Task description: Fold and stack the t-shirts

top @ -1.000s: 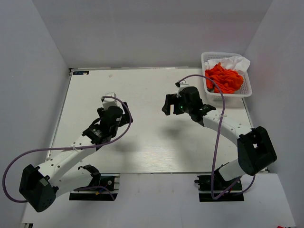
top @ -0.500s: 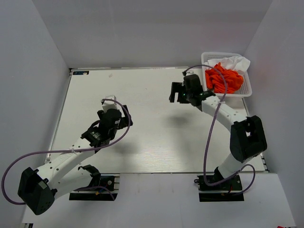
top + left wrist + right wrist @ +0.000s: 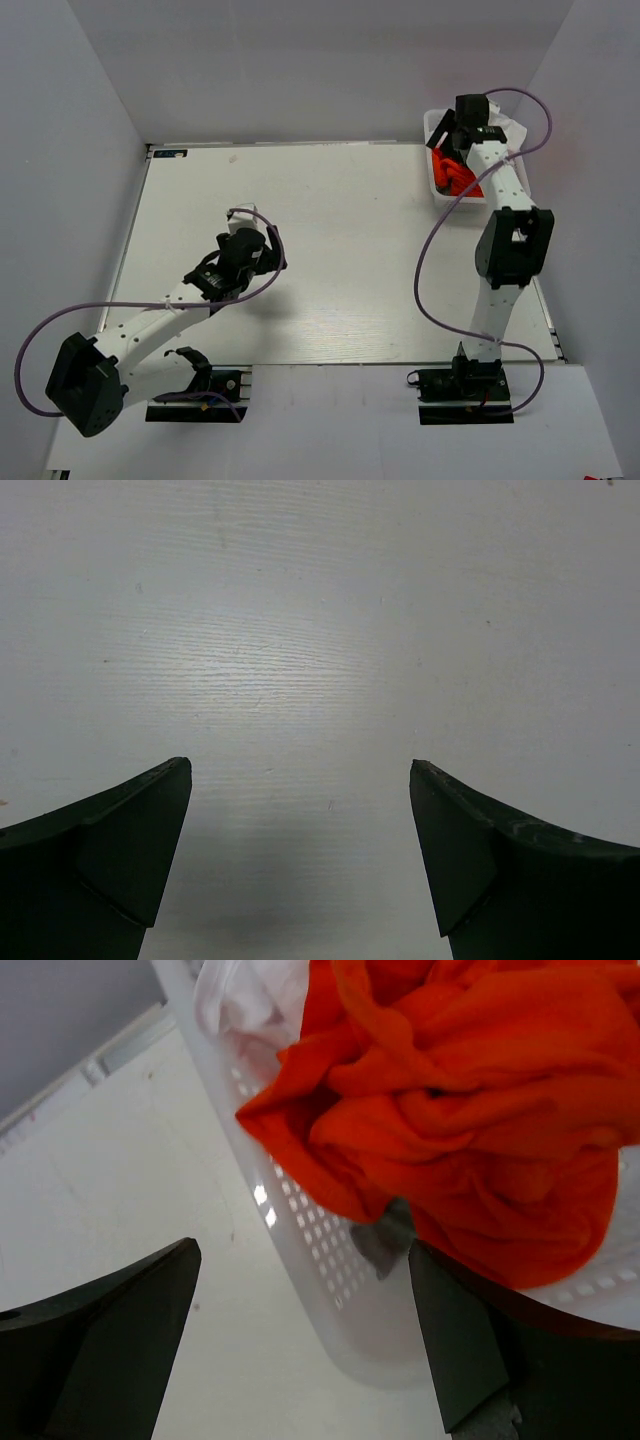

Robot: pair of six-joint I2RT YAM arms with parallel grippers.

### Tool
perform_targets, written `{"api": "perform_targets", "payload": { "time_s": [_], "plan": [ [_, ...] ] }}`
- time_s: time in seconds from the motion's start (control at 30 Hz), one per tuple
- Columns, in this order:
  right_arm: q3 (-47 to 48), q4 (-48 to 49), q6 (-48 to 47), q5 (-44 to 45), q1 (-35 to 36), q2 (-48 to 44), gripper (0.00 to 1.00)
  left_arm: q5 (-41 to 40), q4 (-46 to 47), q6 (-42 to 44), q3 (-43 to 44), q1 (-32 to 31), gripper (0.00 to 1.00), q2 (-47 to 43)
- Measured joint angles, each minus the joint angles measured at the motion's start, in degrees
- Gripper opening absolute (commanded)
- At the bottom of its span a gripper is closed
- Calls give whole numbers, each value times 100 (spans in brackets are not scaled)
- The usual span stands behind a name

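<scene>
The open fingers still straddle the basket's side, so I must next take my right gripper past it and down onto the orange cloth beside the white t-shirt.
The orange-red t-shirt (image 3: pixel 470 1110) lies crumpled in the white lattice basket (image 3: pixel 300 1220), with the white t-shirt (image 3: pixel 250 1000) bunched behind it at the basket's far end. In the top view the orange shirt (image 3: pixel 452 172) shows beside my right arm. My right gripper (image 3: pixel 447 140) hovers open over the basket's left wall and holds nothing; in the right wrist view (image 3: pixel 303 1245) its right finger is close to the orange cloth. My left gripper (image 3: pixel 255 250) is open and empty above the bare table, as the left wrist view (image 3: pixel 299 763) shows.
The basket (image 3: pixel 437 188) stands at the table's far right corner, against the right wall. The white table (image 3: pixel 330 220) is enclosed by grey walls. Purple cables loop from both arms; the right one arcs over the table's right side.
My right arm has swung from the table's middle up and right to the basket, now stretched out over it. My left gripper has shifted slightly right and nearer.
</scene>
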Motion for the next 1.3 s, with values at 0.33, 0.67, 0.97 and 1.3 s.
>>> {"api": "perform_targets", "payload": {
  "time_s": [0.33, 0.67, 0.97, 1.3],
  "plan": [
    [1294, -225, 973, 304, -313, 1502, 90, 120, 122, 7, 22, 0, 100, 205],
    [1482, 767, 1528, 522, -686, 2118, 90, 192, 188, 92, 111, 0, 100, 557],
    [1488, 1237, 1628, 457, -841, 2157, 90, 358, 356, 197, 289, 2, 100, 1003],
    [1998, 1375, 1478, 557, -892, 2264, 90, 505, 485, 330, 643, 2, 100, 1502]
  ]
}}
